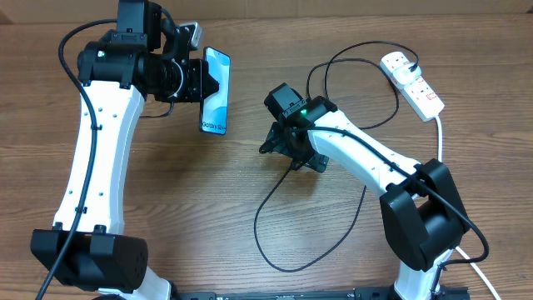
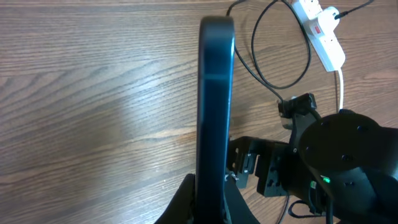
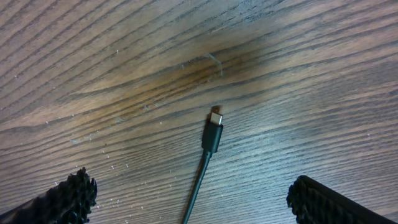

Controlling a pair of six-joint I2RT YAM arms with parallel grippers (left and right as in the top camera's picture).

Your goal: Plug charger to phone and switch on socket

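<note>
The connector's black housing [image 3: 212, 138] is below my right gripper, between its spread fingers. I will lower the fingers around it and close them, and the connector's metal tip will stay bare.
My left gripper [image 1: 200, 82] is shut on the phone [image 1: 216, 92] and holds one long side of it, with the blue-teal screen facing right. In the left wrist view the phone [image 2: 216, 93] shows edge-on between the fingers [image 2: 210, 202]. The charger's black cable [image 1: 275, 200] loops across the table, and its plug sits in the white socket [image 1: 414, 83] at the far right. My right gripper [image 3: 193, 196] is open and low over the table. The cable's connector tip [image 3: 214, 127] lies loose on the wood between and just ahead of its fingers. In the overhead view the right gripper [image 1: 287, 143] hides the tip.
The socket's thick white cord [image 1: 440, 137] runs down the right side past the right arm's base. The socket also shows in the left wrist view [image 2: 320, 31] with the black cable looped beside it. The right arm [image 2: 339, 162] lies just right of the phone.
</note>
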